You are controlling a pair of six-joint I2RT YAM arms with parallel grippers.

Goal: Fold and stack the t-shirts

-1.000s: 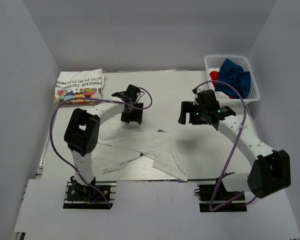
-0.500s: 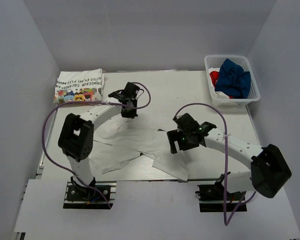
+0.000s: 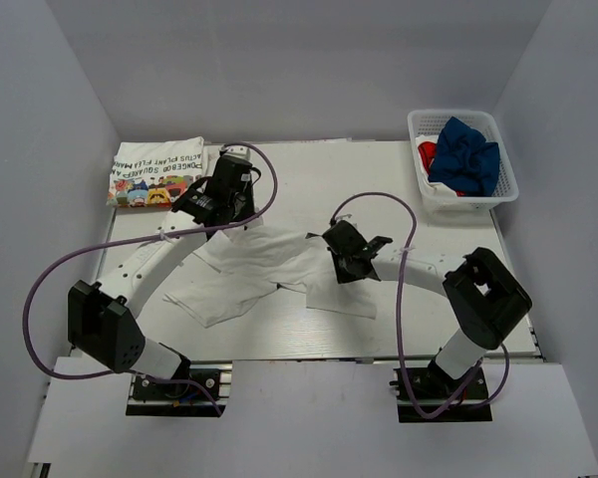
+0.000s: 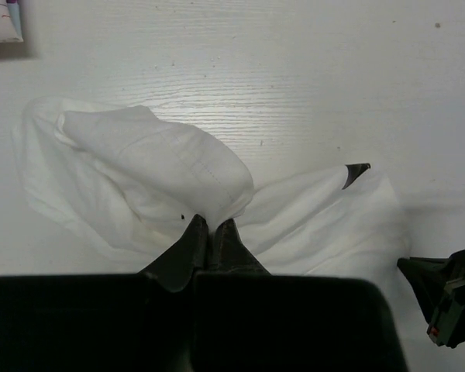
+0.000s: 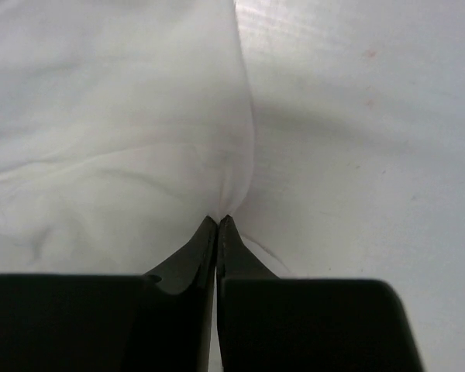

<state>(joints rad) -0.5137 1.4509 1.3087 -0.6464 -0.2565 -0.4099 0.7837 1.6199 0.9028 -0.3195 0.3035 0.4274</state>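
The shirt is lying crumpled, so I will raise my left gripper high. Then I will lower the fold and let it go over the far tabletop, which is below that gripper.
A white t-shirt [image 3: 264,267] with a black print lies crumpled in the middle of the table. My left gripper [image 3: 231,225] is shut on a fold at its far left edge; the left wrist view shows the cloth [image 4: 155,163] pinched at the fingertips of that gripper [image 4: 211,224]. My right gripper [image 3: 331,251] is shut on the shirt's right side, where the cloth [image 5: 124,116] bunches into its tips [image 5: 218,219]. A folded t-shirt with colourful print [image 3: 157,171] rests at the far left. A navy t-shirt [image 3: 465,149] and a bit of red cloth [image 3: 426,151] sit in the basket.
The white lattice basket [image 3: 506,169] stands at the far right corner. Purple cables loop over both arms. The right gripper's tip [image 4: 449,298] shows at the lower right of the left wrist view. White walls surround the table [image 3: 309,169].
The left gripper shut on the shirt and lifted a fold of it. The right arm swung in from the right, came down on the shirt and shut on it. The shirt is more bunched.
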